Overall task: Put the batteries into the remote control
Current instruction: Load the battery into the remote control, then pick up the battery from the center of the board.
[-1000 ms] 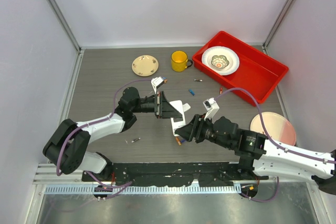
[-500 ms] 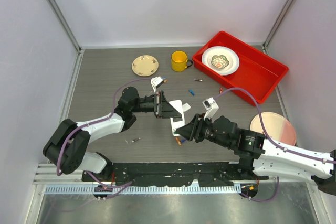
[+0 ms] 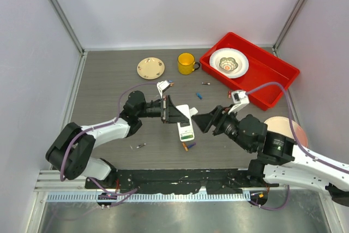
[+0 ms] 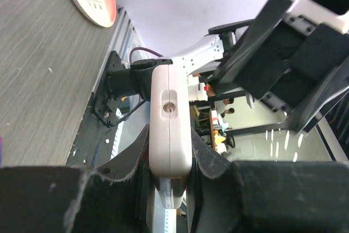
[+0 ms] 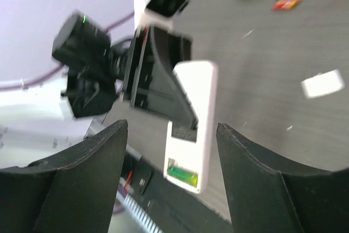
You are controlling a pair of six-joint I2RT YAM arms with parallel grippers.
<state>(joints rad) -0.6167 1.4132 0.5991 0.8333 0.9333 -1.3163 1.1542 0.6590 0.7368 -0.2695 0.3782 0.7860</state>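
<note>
The open bay holds only a green battery point(image 3: 187, 133), so next I will move my right gripper outward and down, with its fingers turning toward the table, onto the loose blue battery point(image 3: 199, 96).
The white remote control point(image 3: 185, 123) is clamped at its far end by my left gripper point(image 3: 178, 114), which is shut on it; it shows edge-on in the left wrist view point(image 4: 170, 114). Its open battery bay faces up with a green battery point(image 3: 187, 133) in it, also visible in the right wrist view point(image 5: 182, 173). My right gripper point(image 3: 199, 121) is open and empty, just to the right of the remote point(image 5: 193, 113). Loose batteries lie on the table: an orange and purple pair point(image 3: 188, 145), a blue one point(image 3: 199, 95), a silver one point(image 3: 205, 83).
A yellow mug point(image 3: 186, 63) and a saucer point(image 3: 150, 67) stand at the back. A red bin point(image 3: 267, 77) holds a bowl point(image 3: 229, 63). A pink plate point(image 3: 294, 129) lies right. Another battery point(image 3: 140, 146) lies front left. A small white piece point(image 5: 323, 84) lies beyond the remote.
My right gripper has drawn back to the right, away from the remote's near end. A green battery now shows in the remote's bay. The left arm still holds the remote.
</note>
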